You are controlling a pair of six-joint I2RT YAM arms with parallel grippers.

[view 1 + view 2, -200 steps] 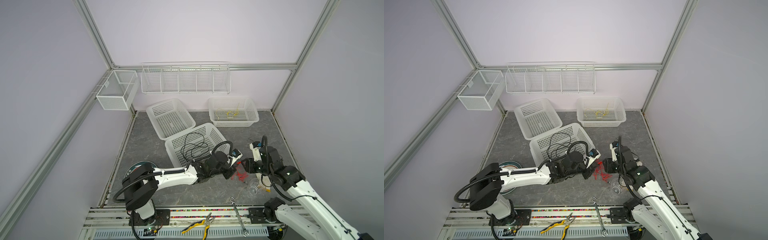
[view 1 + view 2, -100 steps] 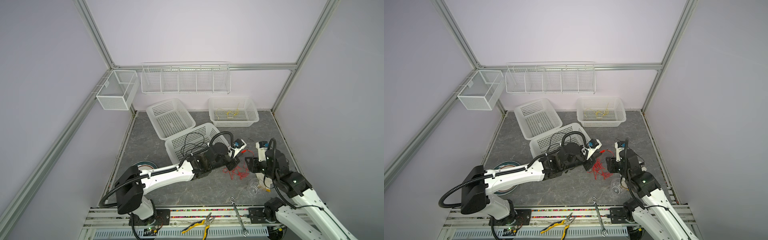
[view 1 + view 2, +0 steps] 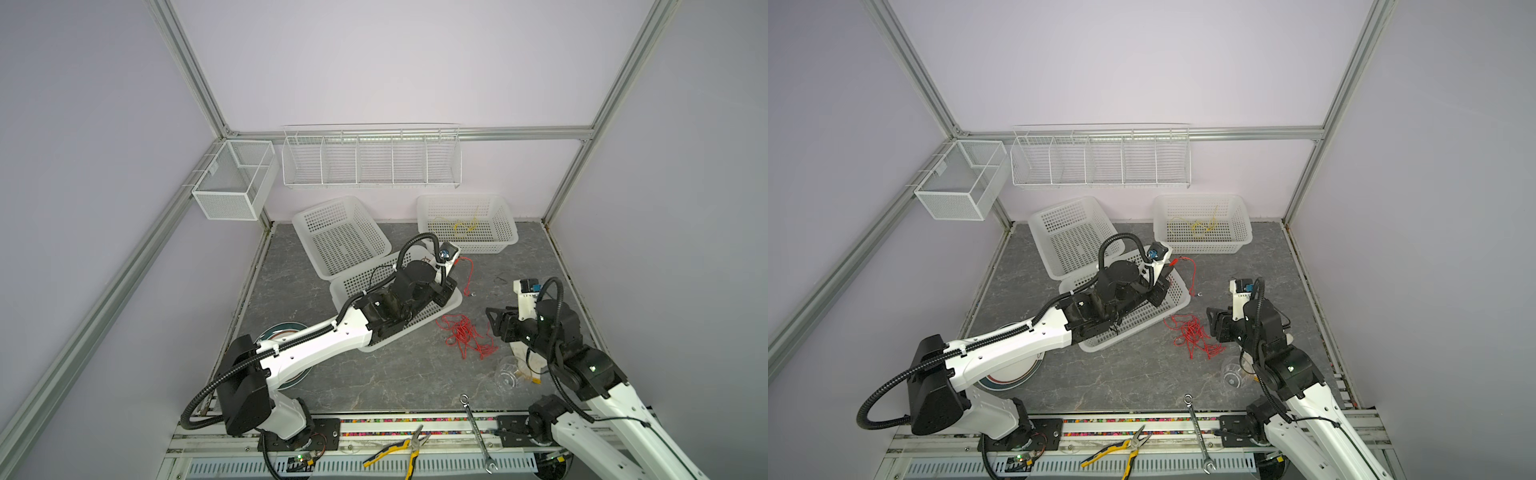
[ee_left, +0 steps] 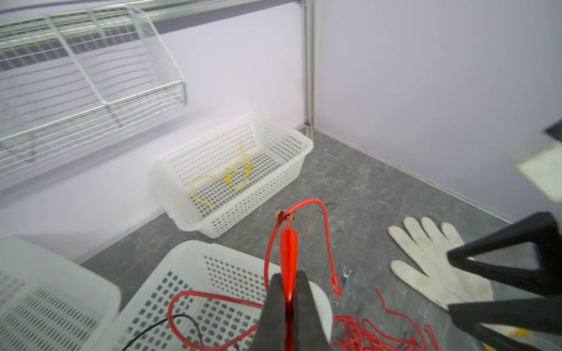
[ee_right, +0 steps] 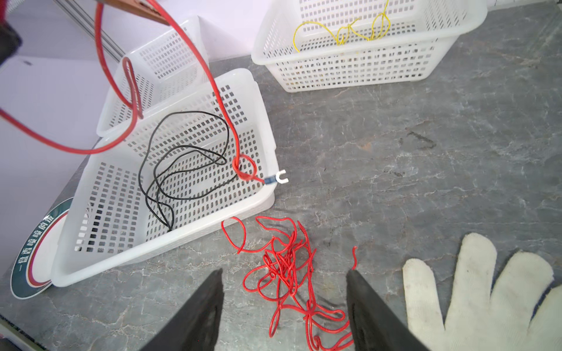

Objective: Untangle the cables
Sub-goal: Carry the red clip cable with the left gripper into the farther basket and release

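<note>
The other baskets already have cables in them, so my left gripper should next swing away from the near basket's corner over the empty basket [image 4: 46, 307] and let go of the red clip [image 4: 287, 249].
My left gripper [image 4: 288, 287] is shut on the red clip [image 4: 287, 249] of a thick red cable [image 4: 325, 231], held up over the near basket's [image 3: 455, 301] corner; in both top views that gripper [image 3: 453, 267] [image 3: 1168, 269] has the cable [image 3: 469, 274] [image 3: 1192, 274] hanging in the air, its loose end above the floor. A tangle of thin red cable [image 5: 286, 267] [image 3: 467, 336] [image 3: 1192, 336] lies on the floor. My right gripper [image 5: 284, 273] [image 3: 492, 324] [image 3: 1210, 322] hovers open over it, holding nothing. A black cable [image 5: 182, 164] lies in the near basket, a yellow cable [image 4: 234, 176] [image 3: 463, 224] in the far basket [image 5: 349, 73].
A white glove [image 5: 474, 297] lies right of the tangle. A plate [image 5: 33, 252] sits left of the near basket. An empty basket [image 3: 340, 232] stands behind. A glass cup [image 3: 505, 374], pliers [image 3: 399, 451] and a wrench [image 3: 476, 428] are near the front rail.
My left gripper has risen and moved back toward the baskets, drawing the thick red cable out of the tangle. My right gripper has backed off to the right and opened wider.
</note>
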